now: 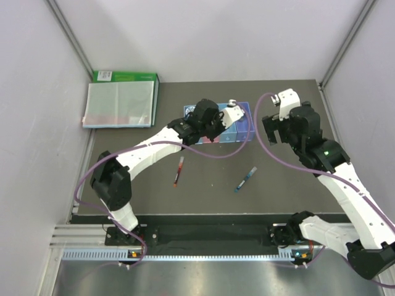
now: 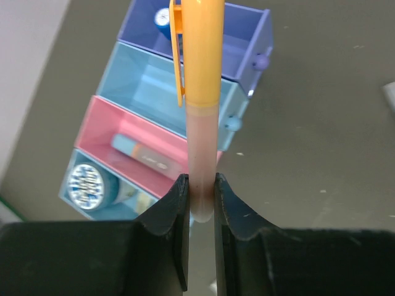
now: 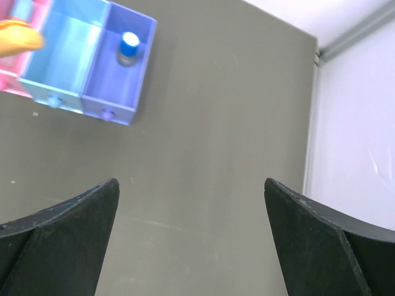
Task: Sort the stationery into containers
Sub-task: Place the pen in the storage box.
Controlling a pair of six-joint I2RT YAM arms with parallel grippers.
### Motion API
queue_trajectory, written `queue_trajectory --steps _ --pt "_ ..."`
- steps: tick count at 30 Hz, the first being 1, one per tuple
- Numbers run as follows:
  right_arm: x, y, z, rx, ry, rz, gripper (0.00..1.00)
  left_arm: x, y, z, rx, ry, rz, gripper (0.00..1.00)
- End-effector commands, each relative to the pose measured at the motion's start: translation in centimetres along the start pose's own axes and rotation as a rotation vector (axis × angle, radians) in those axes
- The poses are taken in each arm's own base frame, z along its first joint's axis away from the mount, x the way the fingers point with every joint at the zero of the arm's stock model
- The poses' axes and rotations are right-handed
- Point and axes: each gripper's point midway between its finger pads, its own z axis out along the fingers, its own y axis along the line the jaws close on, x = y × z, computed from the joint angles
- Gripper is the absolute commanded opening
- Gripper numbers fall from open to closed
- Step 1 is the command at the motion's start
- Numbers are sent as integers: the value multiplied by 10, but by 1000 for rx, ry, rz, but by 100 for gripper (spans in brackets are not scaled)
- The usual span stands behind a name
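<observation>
My left gripper shifts toward the tape roll next, turns along the pink bin and lowers the highlighter beside the light-blue marker (image 2: pixel 142 154) that the bin already holds.
My left gripper (image 2: pixel 201 191) is shut on the pale end of the orange highlighter (image 2: pixel 202 92), which hangs above the row of containers (image 2: pixel 254 60). In that row, the purple bin holds the small blue-capped bottle (image 2: pixel 162 16), the pink bin (image 2: pixel 105 114) holds the light-blue marker (image 2: pixel 142 154), and the end light-blue bin holds the round teal object (image 2: pixel 89 185). The dark red pen (image 1: pixel 179 171) and the blue pen (image 1: pixel 245 179) lie on the table. My right gripper (image 3: pixel 191 191) stands open and holds nothing, to the right of the containers (image 1: pixel 244 126).
A clear folder (image 1: pixel 119 105) lies on a green box (image 1: pixel 126 76) at the back left. The wall and a metal frame post (image 3: pixel 345 37) stand close on the right. Purple cables (image 1: pixel 259 132) loop between the two arms.
</observation>
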Motion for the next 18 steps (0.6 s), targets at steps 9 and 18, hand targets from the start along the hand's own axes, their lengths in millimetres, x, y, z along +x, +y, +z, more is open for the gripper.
queue_trajectory --steps 9,18 --pt "9 -27 -4 129 19 60 100 -6 82 22 13 -64 -558 0" --pt "3 -30 1 132 13 56 100 29 75 65 132 33 -790 0"
